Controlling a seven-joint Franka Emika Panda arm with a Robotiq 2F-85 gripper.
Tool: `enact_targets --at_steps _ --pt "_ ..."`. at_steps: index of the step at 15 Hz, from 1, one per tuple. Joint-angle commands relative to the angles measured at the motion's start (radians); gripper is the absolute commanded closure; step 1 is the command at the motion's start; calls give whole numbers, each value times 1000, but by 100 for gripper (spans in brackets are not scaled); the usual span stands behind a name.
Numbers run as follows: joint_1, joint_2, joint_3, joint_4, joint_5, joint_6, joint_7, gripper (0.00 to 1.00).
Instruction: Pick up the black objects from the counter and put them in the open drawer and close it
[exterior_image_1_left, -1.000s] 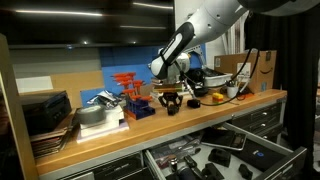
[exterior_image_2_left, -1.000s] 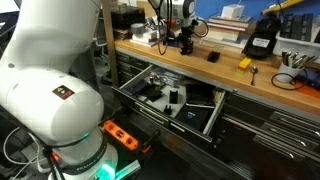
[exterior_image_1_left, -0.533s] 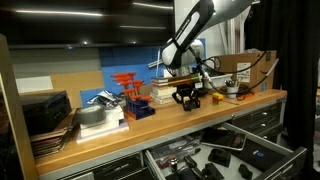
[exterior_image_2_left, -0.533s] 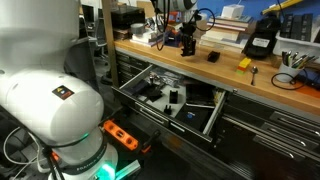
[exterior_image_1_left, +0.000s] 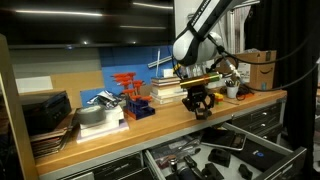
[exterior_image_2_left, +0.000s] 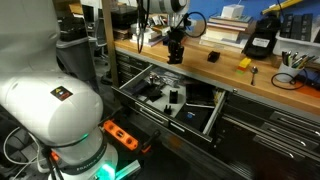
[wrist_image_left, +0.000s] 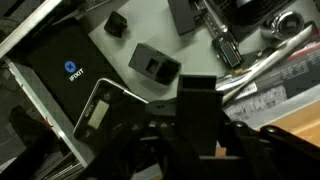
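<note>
My gripper moves down past the counter's front edge next and releases the black object among the dark items, since the open drawer lies below my gripper.
My gripper is shut on one black object and holds it above the front edge of the wooden counter, also seen in an exterior view. The wrist view looks down past the held object into the open drawer. The open drawer sticks out below the counter and holds several dark items. A second small black object lies on the counter to the side of the gripper.
A small yellow object lies past the second black object. Red parts in a blue bin, stacked books and dark cases stand along the counter's back. A black box stands on the counter.
My gripper has carried the black object from the back of the counter toward its front edge, above the open drawer. The second black object has not moved.
</note>
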Motion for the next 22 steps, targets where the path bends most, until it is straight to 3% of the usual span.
enact_targets --at_steps 1,8,22 --pt "-18 -39 47 -112 52 72 -43 76" --pt "-6 49 81 -182 103 178 -33 76" --pt "21 209 80 -171 183 392 -23 76"
